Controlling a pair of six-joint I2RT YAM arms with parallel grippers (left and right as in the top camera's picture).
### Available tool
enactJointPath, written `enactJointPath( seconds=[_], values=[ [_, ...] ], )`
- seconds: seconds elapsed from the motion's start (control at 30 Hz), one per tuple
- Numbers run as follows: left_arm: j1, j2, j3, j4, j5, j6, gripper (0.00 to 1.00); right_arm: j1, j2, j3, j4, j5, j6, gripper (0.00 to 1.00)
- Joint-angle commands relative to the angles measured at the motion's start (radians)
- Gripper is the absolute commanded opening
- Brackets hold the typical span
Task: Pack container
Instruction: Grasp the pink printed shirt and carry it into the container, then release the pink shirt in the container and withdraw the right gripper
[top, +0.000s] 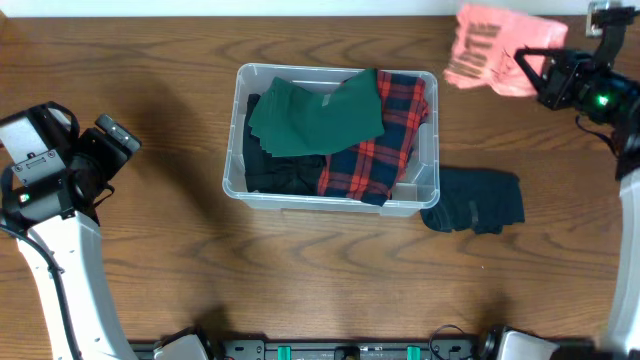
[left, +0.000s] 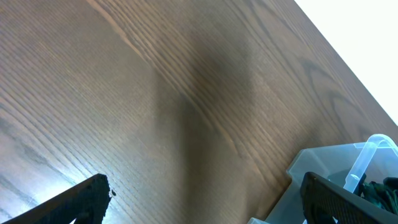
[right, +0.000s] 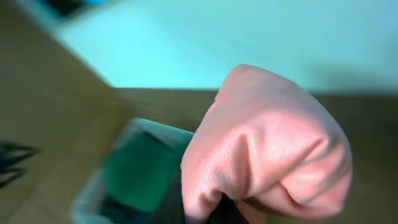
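Note:
My right gripper moves to the left in the overhead view, then down onto the green garment (top: 315, 112) next, because the container (top: 232, 150) there holds the packed clothes.
The clear plastic container (top: 232, 150) stands mid-table, holding a green garment (top: 315, 112), a red plaid garment (top: 380, 140) and black clothing (top: 275, 170). Its corner shows in the left wrist view (left: 323, 168) and, blurred, in the right wrist view (right: 93, 196). My right gripper (top: 528, 68) is shut on a pink garment (top: 495, 45) and holds it in the air at the far right, right of the container; the cloth (right: 267, 149) covers the middle and lower right of the right wrist view and hides most of the fingers. My left gripper (left: 202, 199) is open and empty over bare wood left of the container.
A dark teal garment (top: 475, 200) lies flat on the table just right of the container's front corner. The wooden table (top: 150, 260) stretches around the container. The table's far edge runs close behind the pink garment.

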Motion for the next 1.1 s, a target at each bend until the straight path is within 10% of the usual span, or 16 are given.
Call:
enactJointPath(
  seconds=[0.0,0.53,1.07],
  values=[
    [0.004,0.004,0.004,0.000,-0.009,0.013,0.98,0.076,0.007,0.004,0.032,-0.121,0.117,0.01],
    [0.004,0.004,0.004,0.000,-0.009,0.013,0.98,0.592,0.290,0.002,0.513,0.013,0.404,0.01],
    [0.004,0.004,0.004,0.000,-0.009,0.013,0.98,0.723,0.670,0.002,0.284,0.308,0.378,0.01]
  ],
)
